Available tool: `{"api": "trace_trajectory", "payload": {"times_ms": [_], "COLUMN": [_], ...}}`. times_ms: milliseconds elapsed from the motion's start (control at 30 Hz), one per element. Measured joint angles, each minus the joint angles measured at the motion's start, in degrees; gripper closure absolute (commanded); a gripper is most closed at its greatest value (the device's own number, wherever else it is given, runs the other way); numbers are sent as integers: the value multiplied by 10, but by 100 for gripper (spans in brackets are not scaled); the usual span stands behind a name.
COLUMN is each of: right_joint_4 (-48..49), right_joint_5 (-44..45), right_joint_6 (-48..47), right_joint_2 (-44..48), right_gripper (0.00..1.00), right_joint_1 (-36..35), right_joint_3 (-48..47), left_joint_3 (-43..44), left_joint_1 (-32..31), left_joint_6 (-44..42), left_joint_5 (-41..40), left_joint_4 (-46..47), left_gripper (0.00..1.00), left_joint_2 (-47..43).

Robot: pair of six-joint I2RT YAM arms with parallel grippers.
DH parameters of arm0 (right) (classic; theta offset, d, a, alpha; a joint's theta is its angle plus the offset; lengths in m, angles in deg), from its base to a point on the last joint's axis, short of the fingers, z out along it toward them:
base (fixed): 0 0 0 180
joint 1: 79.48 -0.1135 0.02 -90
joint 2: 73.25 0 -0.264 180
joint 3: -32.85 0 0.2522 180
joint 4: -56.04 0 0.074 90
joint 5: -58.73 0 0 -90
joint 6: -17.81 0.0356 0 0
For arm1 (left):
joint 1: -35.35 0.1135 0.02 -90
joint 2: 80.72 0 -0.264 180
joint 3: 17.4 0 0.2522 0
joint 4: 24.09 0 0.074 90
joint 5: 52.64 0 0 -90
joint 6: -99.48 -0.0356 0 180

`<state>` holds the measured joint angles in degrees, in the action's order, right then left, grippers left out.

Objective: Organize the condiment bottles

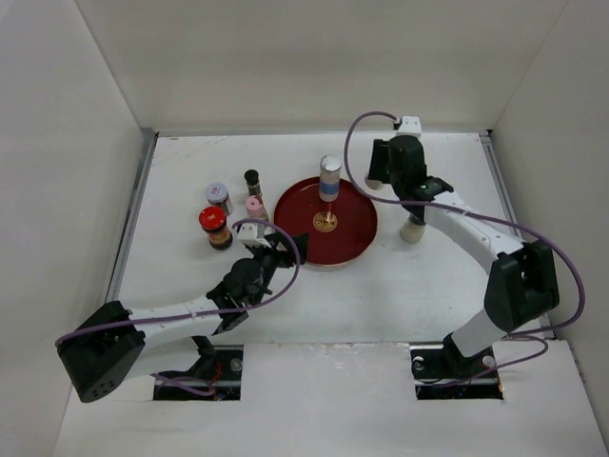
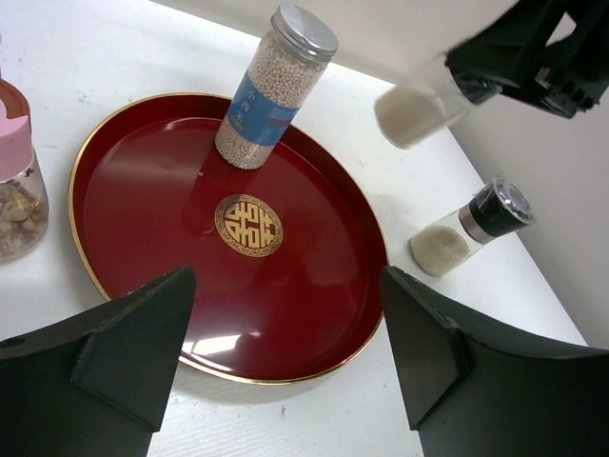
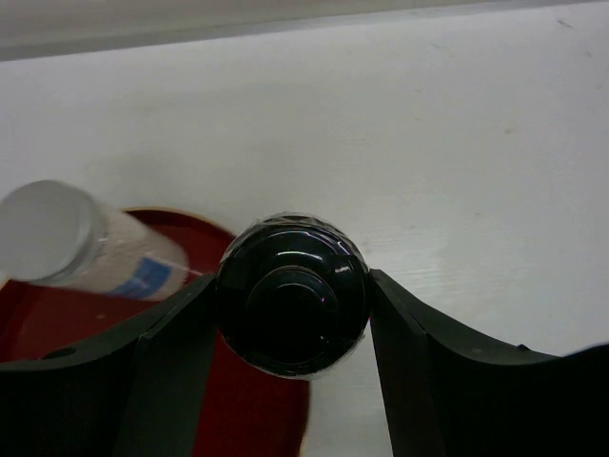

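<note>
Next, my right gripper will carry the black-topped shaker over the tray's rim and bring the shaker down beside the white blue-banded cylinder, where the dark-red surface is empty.
The round dark-red tray lies mid-table with the white blue-banded cylinder upright on its far side, also in the left wrist view. My right gripper is shut on the black-topped shaker, holding it tilted in the air just right of the tray's far edge. The grey-capped beige shaker stands on the table right of the tray. My left gripper is open and empty over the tray's near-left rim. The silver-lidded jar, thin dark bottle, pink-capped jar and red-capped dark jar stand left of the tray.
White walls close in the table on the left, back and right. The right arm reaches over the grey-capped shaker. The cluster of jars sits close to my left gripper's left side.
</note>
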<state>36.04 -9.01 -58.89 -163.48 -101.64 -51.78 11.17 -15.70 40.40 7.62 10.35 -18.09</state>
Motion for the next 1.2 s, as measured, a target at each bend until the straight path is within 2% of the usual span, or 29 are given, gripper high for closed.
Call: {"api": "trace_trajectory", "payload": {"times_ms": [167,400,500,700,767,933,1200], "right_joint_4": [22,25,30,57,65,69,58], "right_joint_5": [-16,-40,-41,-31,-27,-13,121], "right_joint_6": [4,5,3,5,5,6,42], "right_joint_2": [-17,-110,-138,-141,-137,-60,210], "right_gripper": [46,44,35,7,2,0,0], "right_joint_1": [-59,-71,-72,-75,-78,-83,-65], "right_joint_3": [-4,-22,-25,-28,-27,18,176], "left_joint_3": [-2,-6,-6,-6,-6,-6,-6], "left_joint_1": [0,0,0,0,0,0,0], "left_joint_6": [0,0,0,0,0,0,0], "left_joint_5": [0,0,0,1,1,3,3], "left_joint_4": [6,10,12,14,14,14,14], "left_gripper": [22,22,22,22,22,22,22], "left_joint_2": [0,0,0,2,2,2,2]}}
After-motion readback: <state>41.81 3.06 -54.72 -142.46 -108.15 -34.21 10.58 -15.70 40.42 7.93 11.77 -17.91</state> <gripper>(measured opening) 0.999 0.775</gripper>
